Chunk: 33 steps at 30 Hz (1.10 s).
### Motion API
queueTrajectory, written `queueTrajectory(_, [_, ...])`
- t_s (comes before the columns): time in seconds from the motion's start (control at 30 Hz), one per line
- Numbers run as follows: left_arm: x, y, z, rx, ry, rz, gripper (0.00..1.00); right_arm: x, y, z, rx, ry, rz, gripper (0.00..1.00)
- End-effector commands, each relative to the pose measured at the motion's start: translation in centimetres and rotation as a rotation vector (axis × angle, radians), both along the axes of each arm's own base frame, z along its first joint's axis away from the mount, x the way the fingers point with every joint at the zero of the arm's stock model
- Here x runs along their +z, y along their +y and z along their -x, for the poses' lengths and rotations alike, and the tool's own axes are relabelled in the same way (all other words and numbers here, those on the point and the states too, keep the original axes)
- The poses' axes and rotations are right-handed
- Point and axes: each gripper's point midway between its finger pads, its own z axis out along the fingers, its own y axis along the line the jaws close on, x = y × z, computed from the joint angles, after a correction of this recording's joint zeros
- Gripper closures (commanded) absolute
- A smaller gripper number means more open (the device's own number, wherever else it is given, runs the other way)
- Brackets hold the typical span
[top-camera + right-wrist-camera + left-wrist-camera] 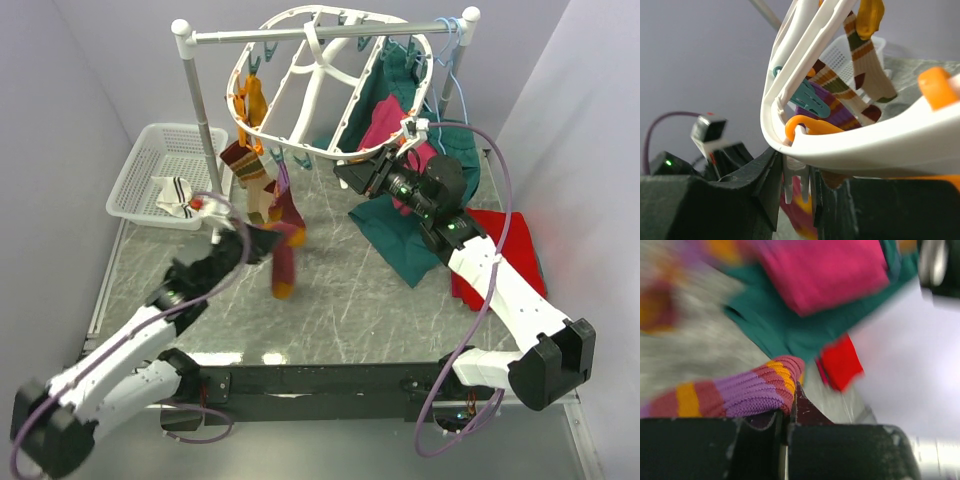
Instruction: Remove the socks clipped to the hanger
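One sock is in the white basket, so my left gripper will next move outward and left in the top view, over the basket, to release the maroon sock.
The white oval hanger hangs tilted from the pole rack. Several striped socks stay clipped at its lower left rim, with an orange one above them. My left gripper is shut on a maroon, purple and orange sock that hangs below the rim. In the left wrist view the sock is pinched in that gripper. My right gripper holds the hanger's lower right rim. In the right wrist view it is closed around a white clip under the rim, with clipped socks behind.
A white basket at the left holds a white sock. A magenta garment and dark green clothes hang and lie at the right, beside a red cloth. Pale blue wire hangers hang on the pole rack.
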Motion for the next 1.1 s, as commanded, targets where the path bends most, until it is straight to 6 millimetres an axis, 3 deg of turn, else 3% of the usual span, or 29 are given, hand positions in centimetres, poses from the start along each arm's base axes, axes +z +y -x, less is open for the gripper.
queueTrajectory(0.0, [-0.6, 8.7, -2.7, 0.314, 0.09, -0.022, 0.99, 1.4, -1.3, 0.5, -0.029, -0.06, 0.049, 1.0])
queueTrajectory(0.03, [-0.4, 11.4, -4.1, 0.408, 0.091, -0.024, 0.99, 1.5, -1.5, 0.5, -0.034, -0.067, 0.052, 1.0])
queueTrajectory(0.13, [0.1, 15.5, -6.4, 0.504, 0.143, -0.028, 0.99, 1.3, -1.7, 0.7, -0.037, -0.069, 0.056, 1.0])
queueTrajectory(0.2, [0.4, 17.0, -8.3, 0.544, 0.188, 0.014, 0.99, 1.1, -1.6, 0.7, -0.036, -0.065, 0.06, 1.0])
queueTrajectory(0.3, [2.7, 20.0, -11.5, 0.597, 0.15, 0.082, 0.99, 0.9, -1.5, 0.7, -0.022, -0.061, 0.063, 1.0])
queueTrajectory(0.5, [5.9, 28.7, -17.9, 0.811, 0.124, 0.098, 0.99, 1.6, -1.7, 1.5, -0.011, -0.07, 0.055, 1.0])
queueTrajectory(0.67, [6.0, 32.2, -23.8, 0.821, 0.164, 0.073, 0.99, 1.7, -1.6, 1.8, -0.003, -0.076, 0.059, 1.0])
queueTrajectory(0.7, [4.9, 32.6, -24.2, 0.818, 0.213, 0.067, 0.99, 1.7, -1.7, 1.7, -0.004, -0.072, 0.056, 1.0])
queueTrajectory(0.73, [5.5, 32.9, -25.0, 0.81, 0.202, 0.069, 0.99, 1.4, -1.6, 1.7, -0.002, -0.068, 0.058, 1.0])
queueTrajectory(0.77, [3.7, 33.3, -26.0, 0.804, 0.239, 0.061, 0.99, 1.4, -1.5, 1.7, 0.001, -0.069, 0.055, 1.0])
queueTrajectory(0.83, [3.5, 32.8, -27.3, 0.738, 0.235, 0.057, 0.96, 1.3, -1.4, 1.7, 0.008, -0.064, 0.051, 1.0])
queueTrajectory(0.87, [1.3, 33.0, -28.2, 0.725, 0.282, 0.042, 0.91, 1.3, -1.4, 1.6, 0.008, -0.062, 0.049, 1.0])
queueTrajectory(0.9, [0.4, 32.9, -28.5, 0.715, 0.31, 0.041, 0.82, 1.3, -1.3, 1.7, 0.011, -0.061, 0.048, 1.0])
queueTrajectory(0.93, [-0.5, 32.7, -28.5, 0.701, 0.355, 0.042, 0.58, 1.3, -1.3, 1.7, 0.014, -0.059, 0.048, 1.0])
queueTrajectory(1.0, [-2.1, 32.7, -28.5, 0.7, 0.403, 0.039, 0.34, 1.3, -1.4, 1.7, 0.013, -0.06, 0.053, 1.0])
queueTrajectory(1.03, [-3.0, 32.7, -28.1, 0.715, 0.42, 0.033, 0.11, 1.3, -1.4, 1.8, 0.011, -0.061, 0.056, 1.0])
queueTrajectory(1.07, [-2.0, 32.7, -27.7, 0.73, 0.392, 0.036, 0.06, 1.3, -1.4, 1.8, 0.011, -0.058, 0.058, 0.99])
